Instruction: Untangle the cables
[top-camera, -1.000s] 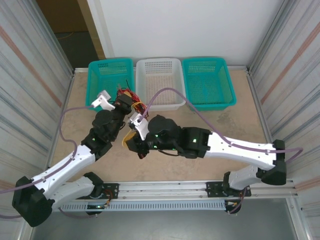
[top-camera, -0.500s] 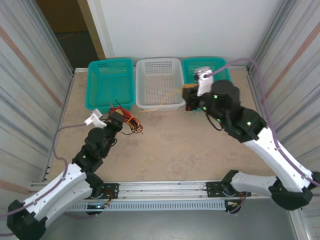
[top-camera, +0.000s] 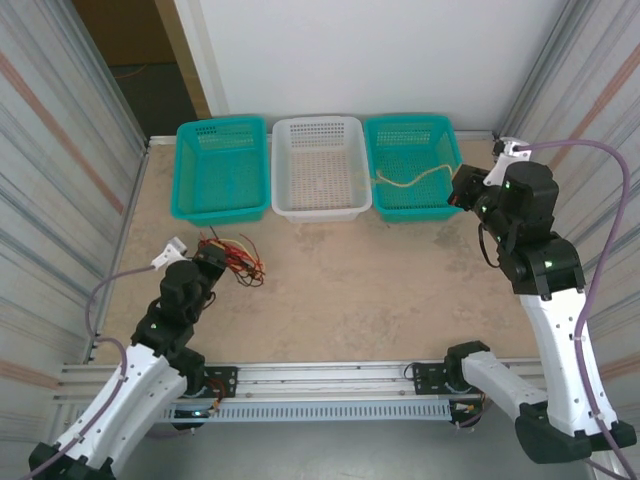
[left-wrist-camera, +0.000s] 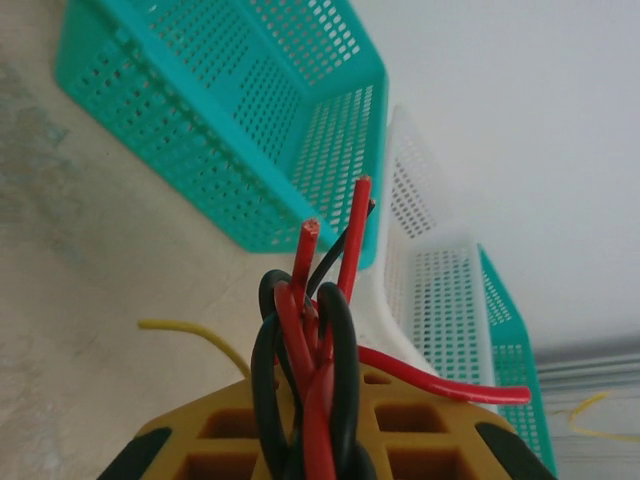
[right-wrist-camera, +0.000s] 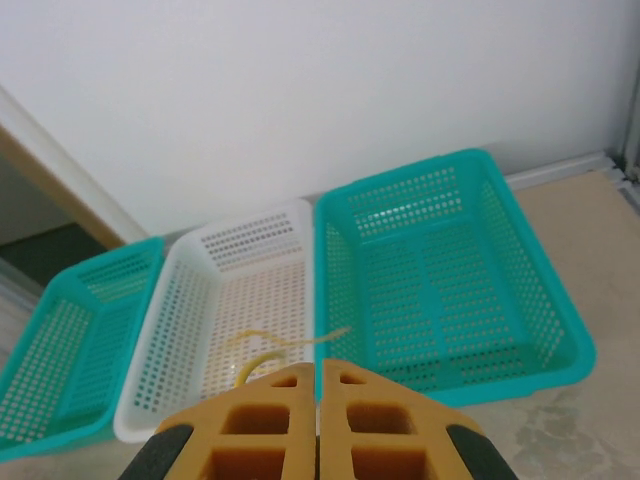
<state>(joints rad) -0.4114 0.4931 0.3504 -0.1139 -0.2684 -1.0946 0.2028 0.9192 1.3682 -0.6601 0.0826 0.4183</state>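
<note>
My left gripper will next carry the knot to the open table in front of the white basket (top-camera: 322, 275) and then let it go, because the middle of the table is empty.
My left gripper (top-camera: 210, 260) sits low at the near left of the table. It is shut on a knot of red and black cables (top-camera: 236, 264) that trails onto the tabletop to its right. In the left wrist view the red and black cables (left-wrist-camera: 318, 330) loop between the yellow fingers (left-wrist-camera: 430, 420), their cut ends pointing up. A yellow strand (left-wrist-camera: 190, 332) sticks out of the held bundle. My right gripper (top-camera: 457, 193) is shut on a yellow cable (top-camera: 412, 180), which hangs across the right teal basket (top-camera: 410, 118). The right gripper (right-wrist-camera: 318, 372) shows closed jaws with the yellow cable (right-wrist-camera: 252, 363) curling out on the left.
Three baskets stand in a row at the back: a teal one (top-camera: 222, 123) on the left, a white one (top-camera: 318, 121) in the middle and the right teal one. Corrugated metal walls close both sides. A rail (top-camera: 330, 375) runs along the near edge.
The right arm swung from the table's middle to the far right, drawing the yellow cable away over the right teal basket. The left arm pulled back to the near left with the red and black bundle.
</note>
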